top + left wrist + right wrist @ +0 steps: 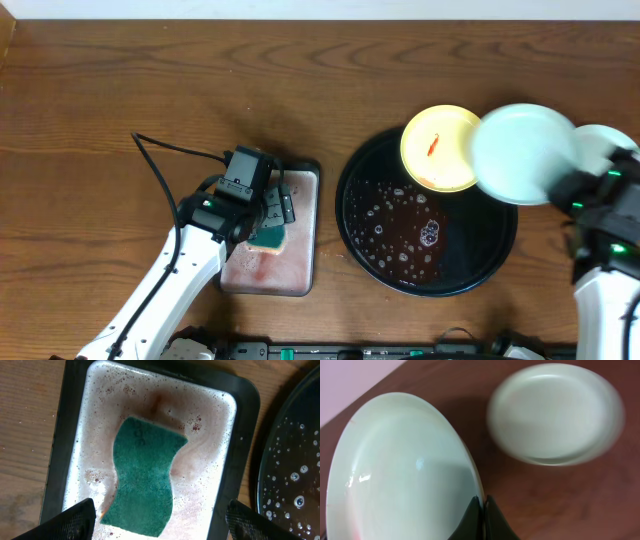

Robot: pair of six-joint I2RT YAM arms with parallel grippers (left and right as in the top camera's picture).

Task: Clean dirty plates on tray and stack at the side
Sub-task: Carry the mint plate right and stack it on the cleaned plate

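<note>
The robot's right gripper is to swing to the right in the overhead view next and set its plate down on a second mint-white plate (603, 150) (555, 413) on the wood.
The black tray (480, 265) holds suds and droplets; its edge shows in the left wrist view (295, 460). A pale yellow plate (440, 148) with a red smear lies on the tray's far rim. My right gripper (568, 186) is shut on the rim of a mint-white plate (520, 152) and holds it above the tray's right edge. In the right wrist view the fingers (482, 512) pinch that plate (405, 470). A second mint-white plate (555, 412) lies on the wood beyond it, and in the overhead view (603, 148) my arm partly hides it. My left gripper (157, 520) is open above the sponge.
A rectangular grey tray (303, 215) with sudsy reddish water holds a teal sponge (145, 475) left of the black tray. A black cable (165, 175) runs across the wood to the left arm. Brown wood tabletop (150, 80) lies all around.
</note>
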